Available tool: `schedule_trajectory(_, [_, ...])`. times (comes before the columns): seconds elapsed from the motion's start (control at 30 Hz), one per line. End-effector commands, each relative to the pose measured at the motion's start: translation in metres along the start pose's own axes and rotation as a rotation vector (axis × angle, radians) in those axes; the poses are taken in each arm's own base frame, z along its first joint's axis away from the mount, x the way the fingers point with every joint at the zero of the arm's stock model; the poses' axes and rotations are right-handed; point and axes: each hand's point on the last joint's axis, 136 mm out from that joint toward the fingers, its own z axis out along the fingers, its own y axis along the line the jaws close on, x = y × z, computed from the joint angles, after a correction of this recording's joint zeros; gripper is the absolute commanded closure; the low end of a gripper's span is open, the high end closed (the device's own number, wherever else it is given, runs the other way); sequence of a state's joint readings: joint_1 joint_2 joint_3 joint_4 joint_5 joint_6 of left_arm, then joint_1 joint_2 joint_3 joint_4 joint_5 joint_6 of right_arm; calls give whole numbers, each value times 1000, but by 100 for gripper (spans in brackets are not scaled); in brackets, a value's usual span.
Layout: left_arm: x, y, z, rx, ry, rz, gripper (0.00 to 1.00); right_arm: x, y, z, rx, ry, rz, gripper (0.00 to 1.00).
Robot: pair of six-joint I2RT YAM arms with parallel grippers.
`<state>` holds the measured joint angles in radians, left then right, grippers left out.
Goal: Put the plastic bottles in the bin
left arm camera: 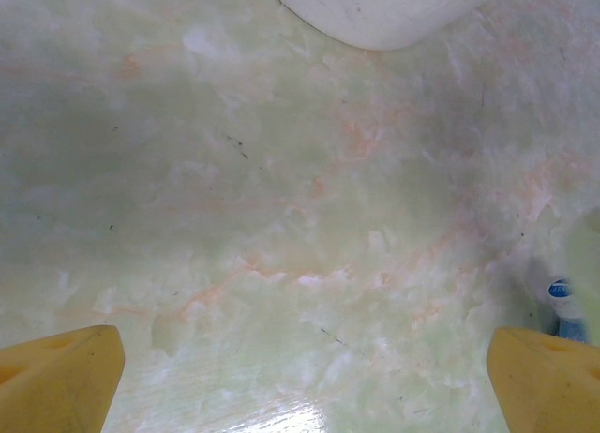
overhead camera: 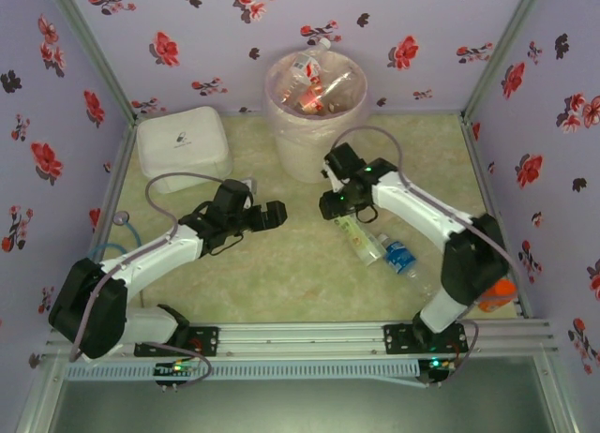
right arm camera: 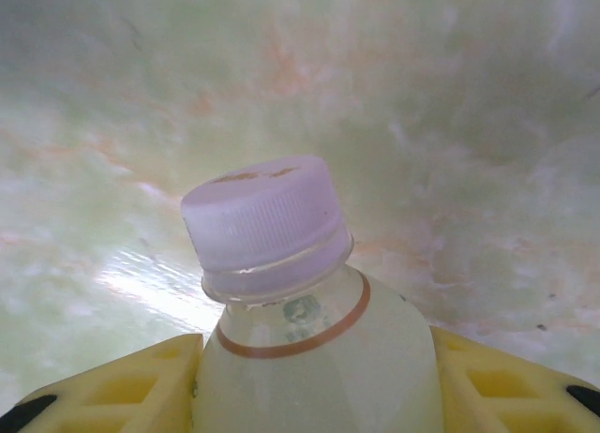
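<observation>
The pale-labelled bottle goes up and outward in my right gripper next, for release over the bin's opening, since that opening lies higher and outward of it.
My right gripper (overhead camera: 339,206) (right arm camera: 314,395) is shut on a pale-labelled plastic bottle (overhead camera: 359,238) (right arm camera: 309,358) that is held up off the table. Both yellow fingers (right arm camera: 131,391) press its shoulders just below the white cap (right arm camera: 267,213). A blue-labelled bottle (overhead camera: 400,257) (left arm camera: 563,306) lies right beside it. The pale-pink bin (overhead camera: 314,124) stands at the back middle, just behind the right gripper, with several bottles inside. My left gripper (overhead camera: 272,216) (left arm camera: 305,386) hovers open over bare table left of centre, with nothing between its fingers (left arm camera: 66,377).
A white lidded box (overhead camera: 183,142) sits at the back left. Something orange (overhead camera: 502,292) lies by the right arm's elbow near the right wall. The bin's base (left arm camera: 384,11) shows just ahead of the left gripper. Flowered walls close in three sides.
</observation>
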<state>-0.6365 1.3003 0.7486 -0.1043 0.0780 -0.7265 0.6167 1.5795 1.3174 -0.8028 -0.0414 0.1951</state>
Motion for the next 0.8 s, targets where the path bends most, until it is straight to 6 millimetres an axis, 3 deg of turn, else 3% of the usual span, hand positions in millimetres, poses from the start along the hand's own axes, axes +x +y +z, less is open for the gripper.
schedule_trajectory(0.0, [-15,-3,-2,2,-50,13,0,-20,1,-56,-62,-139,44,60])
schedule_trajectory(0.07, [-17,-4,-2,4,-53,13,0,-33,4,-89,-128,-241,62,64])
schedule_trajectory(0.2, [-21,-8,-2,9,-57,16,0,-75,11,-180,-282,-543,81,70])
schedule_trajectory(0.33, [-20,-7,-2,13,-61,1,0,-126,-5,-270,-345,-891,154,73])
schedule_trajectory(0.43, [-16,-4,-5,16,-65,-15,0,-162,-20,-317,-375,-1103,226,73])
schedule_trajectory(0.5, [-15,-3,-9,18,-68,-20,0,-183,-30,-339,-394,-1226,279,73])
schedule_trajectory(0.57, [-13,-2,-14,20,-74,-23,0,-203,-42,-347,-413,-1324,344,74])
schedule_trajectory(0.77, [-13,2,-27,14,-100,-29,0,-258,-72,-339,-550,-1550,494,76])
